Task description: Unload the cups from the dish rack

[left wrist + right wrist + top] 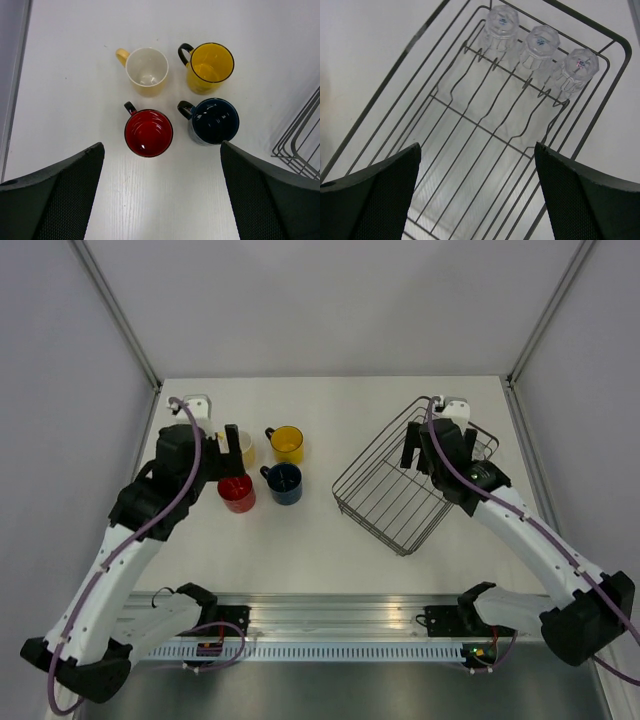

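My right gripper will next move outward and lower its open fingers around the end tumbler on the mugs' side (501, 24), because only one neighbor stands beside it.
Four mugs stand upright on the table at the left: pale yellow (147, 70), bright yellow (210, 66), red (148, 132) and dark blue (214, 120). My left gripper (162, 195) is open and empty above the table, just near of the red and blue mugs. The dark wire dish rack (405, 480) stands at the right. Three clear glass tumblers (501, 22), (540, 44), (576, 69) sit upside down on the prongs at its far end. My right gripper (477, 192) is open and empty above the rack's floor.
The rack's corner (300, 145) shows at the right edge of the left wrist view. Grey metal posts stand at the table's far corners. A metal rail (330, 615) runs along the near edge by the arm bases.
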### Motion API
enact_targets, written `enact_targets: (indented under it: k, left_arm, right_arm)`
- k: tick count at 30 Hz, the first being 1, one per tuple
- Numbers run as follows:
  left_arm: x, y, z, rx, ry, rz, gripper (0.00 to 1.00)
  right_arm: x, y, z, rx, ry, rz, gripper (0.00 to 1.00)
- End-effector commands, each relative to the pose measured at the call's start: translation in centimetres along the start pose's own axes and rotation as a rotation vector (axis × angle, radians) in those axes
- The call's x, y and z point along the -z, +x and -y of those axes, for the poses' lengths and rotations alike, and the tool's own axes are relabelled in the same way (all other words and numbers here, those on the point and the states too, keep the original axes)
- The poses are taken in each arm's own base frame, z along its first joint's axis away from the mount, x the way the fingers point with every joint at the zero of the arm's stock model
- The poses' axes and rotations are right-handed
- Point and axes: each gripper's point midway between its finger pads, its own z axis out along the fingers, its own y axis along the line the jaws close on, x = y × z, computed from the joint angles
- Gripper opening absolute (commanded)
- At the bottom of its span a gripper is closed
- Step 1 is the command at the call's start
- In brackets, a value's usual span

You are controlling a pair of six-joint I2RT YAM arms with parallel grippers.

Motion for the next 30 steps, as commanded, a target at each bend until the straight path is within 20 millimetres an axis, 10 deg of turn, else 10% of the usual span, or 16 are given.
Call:
enact_targets:
  k: [1,13,30]
  left_arm:
    - [1.9,0.3,-1.1,0.096,-0.015,0.060,1.00]
    - [2.6,6.0,-1.8,0.080,0.057,0.086,1.00]
    - [1.8,7.3,1.0,0.066,0.197,0.048,1.00]
  right_arm:
    - [-2.5,-2.3,0.4,-0.065,0.031,0.034,0.98]
    - [-11.3,-5.5,2.4,-0.089,0.119,-0.040,0.93]
    - [-21.2,-3.6,3.9,-0.059,0.174,-0.211,0.83]
